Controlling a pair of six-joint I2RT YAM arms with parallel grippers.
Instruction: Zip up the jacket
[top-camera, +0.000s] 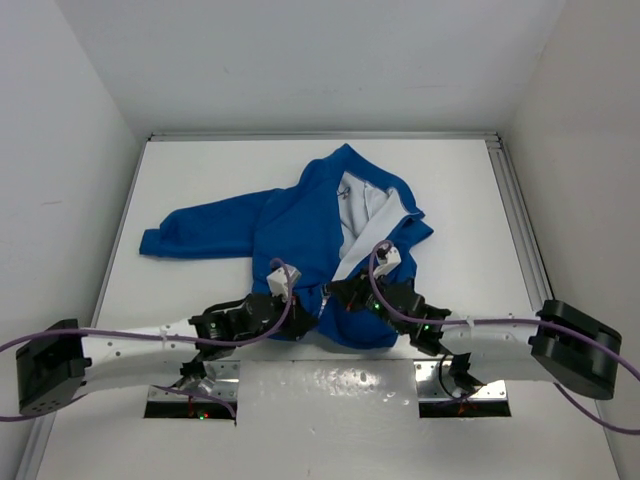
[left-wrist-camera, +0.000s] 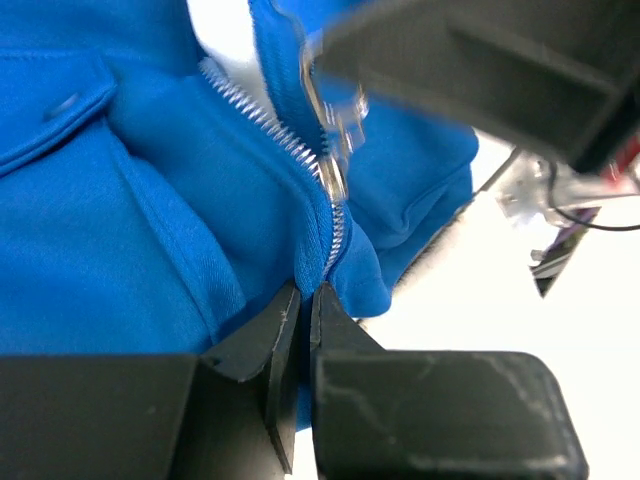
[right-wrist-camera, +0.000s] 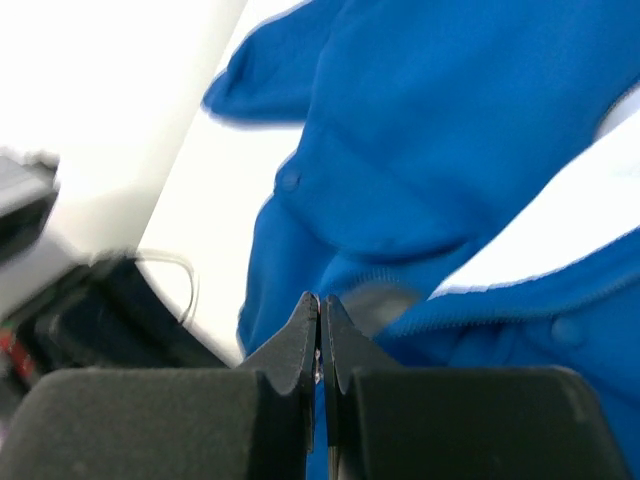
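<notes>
The tabletop beside the jacket is to the left of my left gripper in the top view, so my left gripper needs to pull the jacket's hem toward that spot and let it go.
The bright blue jacket (top-camera: 300, 225) lies flat on the white table, its upper front open on the white lining (top-camera: 365, 205). My left gripper (top-camera: 304, 322) is shut on the jacket's bottom hem just below the zipper; the left wrist view (left-wrist-camera: 305, 292) shows blue fabric pinched between the fingers. Above it the metal zipper slider (left-wrist-camera: 333, 175) sits low on the teeth (left-wrist-camera: 258, 112), which part above it. My right gripper (top-camera: 339, 293) is shut, and the right wrist view (right-wrist-camera: 320, 300) shows a metal glint of the zipper pull (right-wrist-camera: 318, 352) between its fingers. It appears blurred over the slider in the left wrist view (left-wrist-camera: 470, 60).
One sleeve (top-camera: 195, 235) stretches left across the table. White walls enclose the table on three sides, with a metal rail (top-camera: 520, 230) along the right edge. Both arms cross low over the near edge, with purple cables (top-camera: 130, 335) trailing along them.
</notes>
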